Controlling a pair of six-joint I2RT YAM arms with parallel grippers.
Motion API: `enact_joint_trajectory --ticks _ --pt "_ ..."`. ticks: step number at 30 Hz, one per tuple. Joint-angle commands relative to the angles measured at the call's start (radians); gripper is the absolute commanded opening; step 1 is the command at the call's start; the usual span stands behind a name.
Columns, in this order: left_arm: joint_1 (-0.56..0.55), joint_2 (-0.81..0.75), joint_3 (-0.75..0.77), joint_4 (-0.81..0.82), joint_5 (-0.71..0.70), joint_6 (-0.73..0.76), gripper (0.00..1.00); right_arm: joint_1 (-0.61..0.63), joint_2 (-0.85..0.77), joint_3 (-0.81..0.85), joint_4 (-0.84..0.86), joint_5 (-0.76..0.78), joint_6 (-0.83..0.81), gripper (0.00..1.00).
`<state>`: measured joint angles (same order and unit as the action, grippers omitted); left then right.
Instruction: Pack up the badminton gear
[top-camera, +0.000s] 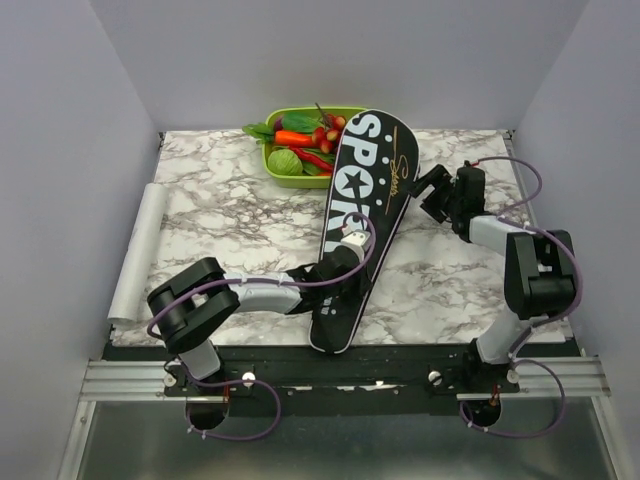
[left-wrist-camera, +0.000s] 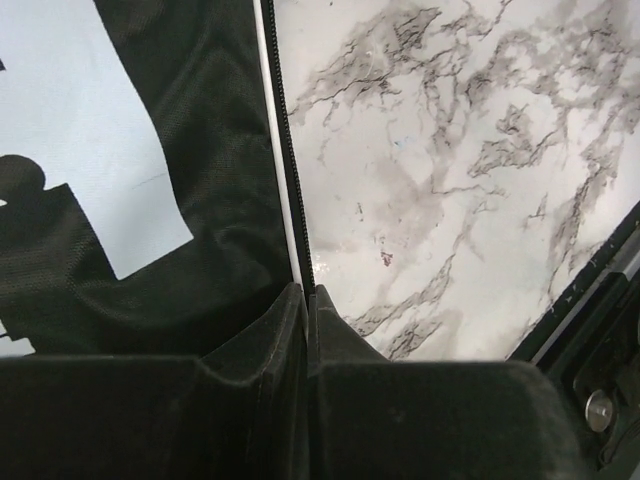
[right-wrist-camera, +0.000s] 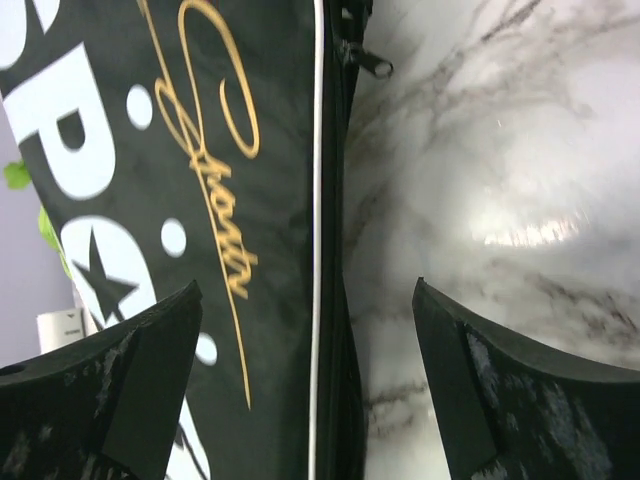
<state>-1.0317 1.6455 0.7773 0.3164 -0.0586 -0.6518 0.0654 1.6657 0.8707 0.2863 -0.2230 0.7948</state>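
I need to move my right gripper to the left in the top view next, onto the bag's white-piped edge (top-camera: 409, 187) (right-wrist-camera: 319, 195), and close it, because that edge runs between its open fingers.
The long black bag (top-camera: 358, 200) lettered "SPORT" lies diagonally across the marble table, its wide end at the back. My left gripper (top-camera: 345, 256) rests on the bag's right edge. In the left wrist view it (left-wrist-camera: 305, 292) is shut on the bag's zipper edge (left-wrist-camera: 285, 160). My right gripper (top-camera: 430, 196) is open beside the bag's upper right edge. In the right wrist view it (right-wrist-camera: 305, 290) straddles the zipper seam (right-wrist-camera: 335, 250), with a zipper pull (right-wrist-camera: 371, 62) ahead of it. No rackets or shuttlecock are in view.
A green tray (top-camera: 275, 165) of toy vegetables stands at the back, touching the bag's wide end. A white roll (top-camera: 140, 250) lies along the table's left edge. A metal rail (top-camera: 120, 378) runs along the near edge.
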Motion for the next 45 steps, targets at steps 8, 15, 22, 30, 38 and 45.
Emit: enact_joint_trajectory --ticks 8,15,22,30,38,45 --pt "0.041 0.054 -0.055 0.05 0.032 -0.006 0.11 -0.029 0.322 0.241 0.163 -0.191 0.101 0.87" --pt "0.047 0.007 -0.114 0.059 0.057 -0.006 0.11 -0.029 0.422 0.268 0.303 -0.279 0.201 0.58" --pt "0.047 -0.079 -0.174 0.058 0.059 0.0 0.11 -0.03 0.323 0.151 0.401 -0.245 0.216 0.01" --pt "0.002 -0.327 -0.155 -0.147 0.011 0.127 0.11 -0.026 -0.042 -0.065 0.213 -0.006 0.245 0.01" --pt "-0.054 -0.647 -0.187 -0.315 -0.07 0.1 0.15 -0.018 -0.47 -0.268 -0.235 0.306 0.382 0.01" --pt "-0.123 -0.796 -0.239 -0.396 -0.144 0.05 0.14 -0.018 -0.589 -0.449 -0.389 0.459 0.564 0.01"
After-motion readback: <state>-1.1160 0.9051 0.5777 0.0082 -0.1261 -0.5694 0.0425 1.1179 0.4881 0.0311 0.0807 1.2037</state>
